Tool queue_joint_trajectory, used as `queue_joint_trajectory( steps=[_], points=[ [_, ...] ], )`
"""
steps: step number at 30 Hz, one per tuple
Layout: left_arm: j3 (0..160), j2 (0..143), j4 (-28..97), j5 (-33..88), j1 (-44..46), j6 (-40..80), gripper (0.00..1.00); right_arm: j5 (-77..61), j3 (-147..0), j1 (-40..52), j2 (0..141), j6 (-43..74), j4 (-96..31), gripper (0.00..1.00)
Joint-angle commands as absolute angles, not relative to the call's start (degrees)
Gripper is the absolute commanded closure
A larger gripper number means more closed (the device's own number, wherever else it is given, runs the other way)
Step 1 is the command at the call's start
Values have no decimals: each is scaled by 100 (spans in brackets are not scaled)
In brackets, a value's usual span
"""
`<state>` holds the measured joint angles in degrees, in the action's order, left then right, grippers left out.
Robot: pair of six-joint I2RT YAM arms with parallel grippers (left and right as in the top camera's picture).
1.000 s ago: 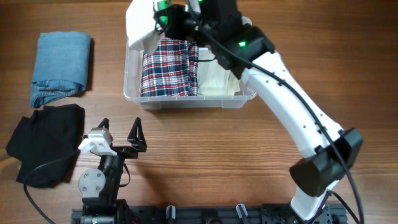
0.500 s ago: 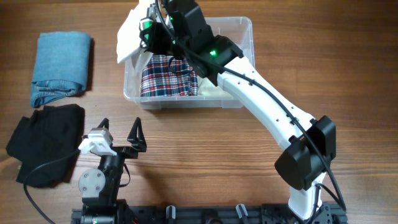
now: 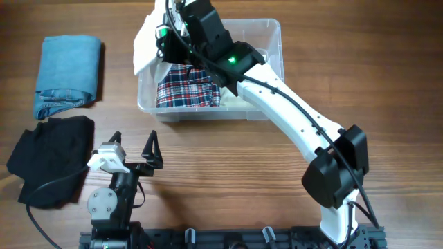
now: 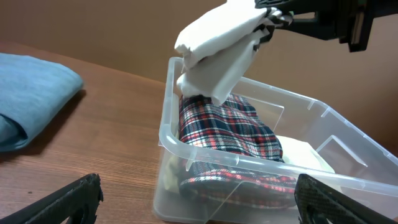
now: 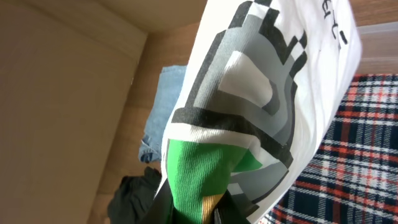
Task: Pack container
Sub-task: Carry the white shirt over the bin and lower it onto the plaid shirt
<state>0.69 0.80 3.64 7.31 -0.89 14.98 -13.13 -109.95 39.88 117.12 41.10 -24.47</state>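
Observation:
My right gripper moves to the right in the overhead view and down onto the plaid garment (image 3: 187, 86) next. It releases the white shirt (image 3: 145, 45) there, since the shirt overhangs the container's rim.
The clear plastic container (image 3: 266, 111) stands at the table's far middle and holds a folded plaid garment (image 3: 187, 86) beside a cream one (image 3: 239, 100). My right gripper (image 3: 166, 31) is shut on a white printed shirt (image 3: 145, 45) and holds it above the container's left rim. That shirt fills the right wrist view (image 5: 261, 93), with plaid (image 5: 348, 155) below it. In the left wrist view the shirt (image 4: 217, 53) hangs over the container (image 4: 174, 134). My left gripper (image 3: 135, 155) is open and empty near the front edge, short of the container.
A folded blue denim garment (image 3: 68, 75) lies at the far left. A black garment (image 3: 52, 155) lies crumpled at the front left, beside my left arm's base.
My right arm has swung left with the white shirt, from over the container's back toward its left rim. The left arm has not moved.

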Motion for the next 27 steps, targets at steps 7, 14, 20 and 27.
queue_joint_trajectory(
  steps=[7,14,20,27],
  points=[
    [34,38,379,676,-141,1546,0,-2123,-10975,4012,11828,3479,-1984,96],
    [34,38,379,676,-141,1546,0,-3538,-10975,3942,11828,3664,-565,96],
    [34,38,379,679,-141,1546,0,-4678,-10975,3564,11828,3293,-373,96],
    [34,38,379,676,-141,1546,0,-4722,-10973,3035,11830,2696,-1339,96]
  ],
)
